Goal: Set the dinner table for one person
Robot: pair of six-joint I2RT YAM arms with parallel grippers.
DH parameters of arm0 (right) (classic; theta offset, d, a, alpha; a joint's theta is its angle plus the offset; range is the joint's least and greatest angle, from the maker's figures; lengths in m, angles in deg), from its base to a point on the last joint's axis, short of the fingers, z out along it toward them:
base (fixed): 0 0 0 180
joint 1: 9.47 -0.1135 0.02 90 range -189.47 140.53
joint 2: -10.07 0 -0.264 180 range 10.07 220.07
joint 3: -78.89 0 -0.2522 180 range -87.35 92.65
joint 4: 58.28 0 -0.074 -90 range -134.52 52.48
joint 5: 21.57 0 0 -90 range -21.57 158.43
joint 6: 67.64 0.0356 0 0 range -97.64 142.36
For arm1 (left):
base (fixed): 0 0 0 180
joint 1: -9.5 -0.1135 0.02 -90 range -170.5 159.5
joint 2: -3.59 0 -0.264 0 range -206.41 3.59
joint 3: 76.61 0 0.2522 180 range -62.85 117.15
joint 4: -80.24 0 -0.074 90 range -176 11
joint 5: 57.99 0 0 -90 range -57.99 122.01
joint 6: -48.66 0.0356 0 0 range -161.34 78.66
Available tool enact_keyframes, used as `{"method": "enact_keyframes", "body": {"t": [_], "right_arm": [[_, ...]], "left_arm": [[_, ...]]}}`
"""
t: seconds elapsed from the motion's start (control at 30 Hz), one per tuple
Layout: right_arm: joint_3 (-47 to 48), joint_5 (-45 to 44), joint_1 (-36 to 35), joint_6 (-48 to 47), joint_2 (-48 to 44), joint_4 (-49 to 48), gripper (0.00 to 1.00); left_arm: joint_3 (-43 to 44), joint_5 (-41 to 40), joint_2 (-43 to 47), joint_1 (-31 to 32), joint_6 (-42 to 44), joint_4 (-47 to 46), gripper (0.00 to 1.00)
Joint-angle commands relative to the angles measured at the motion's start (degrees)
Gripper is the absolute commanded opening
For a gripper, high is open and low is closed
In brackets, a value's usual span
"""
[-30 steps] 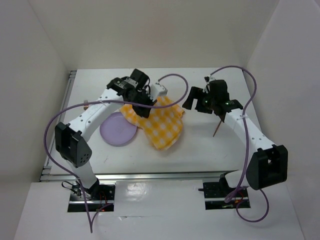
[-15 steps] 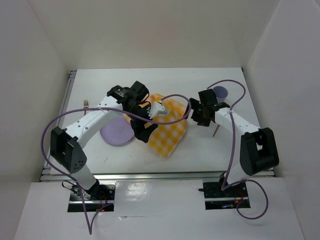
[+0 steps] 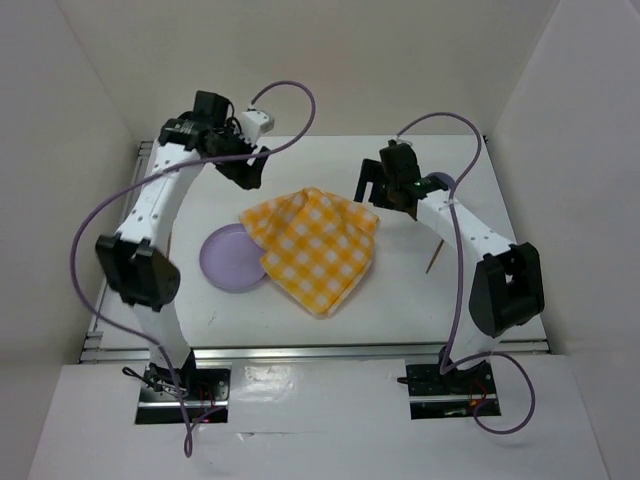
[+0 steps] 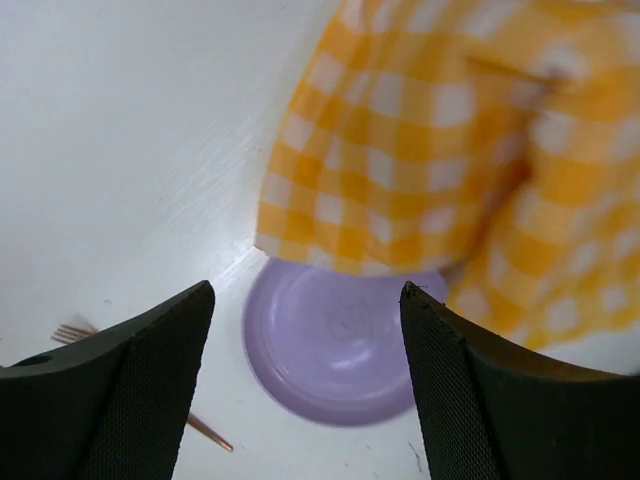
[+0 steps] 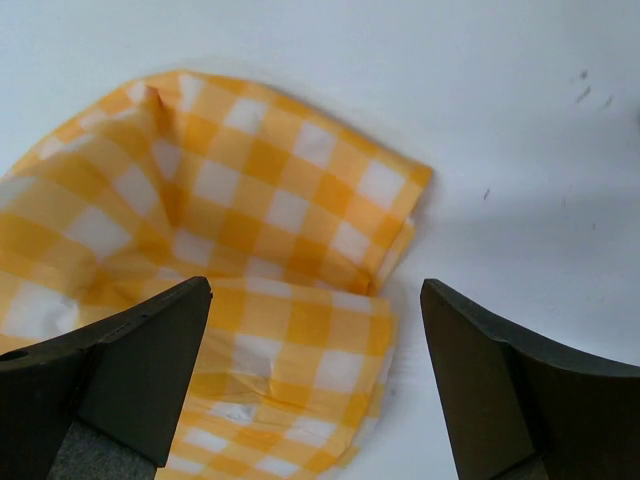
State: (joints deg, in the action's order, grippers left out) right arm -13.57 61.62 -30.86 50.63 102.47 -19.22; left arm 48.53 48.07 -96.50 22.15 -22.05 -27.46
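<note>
My left gripper first lowers onto the cloth's far corner beside the purple plate next, to get that corner.
On the white dinner table (image 3: 300, 160) lies a yellow-and-white checked cloth (image 3: 312, 245), spread out with some folds; its left edge overlaps a purple plate (image 3: 225, 260). My left gripper (image 3: 248, 168) hangs open above the table, behind the cloth's far left corner, and holds nothing. The left wrist view looks down between its fingers on the plate (image 4: 340, 350) and the cloth (image 4: 430, 150). My right gripper (image 3: 368, 192) stands open over the cloth's far right corner (image 5: 400, 185), empty. Both wrist views show the jaws wide apart, left gripper (image 4: 305, 290) and right gripper (image 5: 315, 285).
A fork (image 4: 75, 330) with a thin wooden handle lies left of the plate. A thin wooden-handled utensil (image 3: 433, 260) lies right of the cloth. A small purple dish (image 3: 441, 181) shows behind the right arm. White walls enclose the table.
My left gripper has let go of the cloth and pulled up and back to the far left. The cloth now lies spread out. My right gripper moved to the cloth's far right corner.
</note>
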Motion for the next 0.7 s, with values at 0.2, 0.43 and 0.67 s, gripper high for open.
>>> {"method": "enact_keyframes", "body": {"t": [0.2, 0.43, 0.67], "right_arm": [[15.9, 0.7, 1.5, -10.9, 15.3, 1.1, 0.94], [23.8, 3.6, 3.5, -13.3, 27.3, 3.6, 0.94], [18.3, 8.6, 4.0, -16.2, 27.6, 1.1, 0.94]], "left_arm": [[14.1, -7.9, -28.4, -2.3, 2.3, 5.2, 0.99], [11.9, -7.5, -32.2, -5.2, 1.3, 3.7, 0.99], [5.4, -0.1, -30.3, -5.2, 5.4, 4.9, 0.97]]}}
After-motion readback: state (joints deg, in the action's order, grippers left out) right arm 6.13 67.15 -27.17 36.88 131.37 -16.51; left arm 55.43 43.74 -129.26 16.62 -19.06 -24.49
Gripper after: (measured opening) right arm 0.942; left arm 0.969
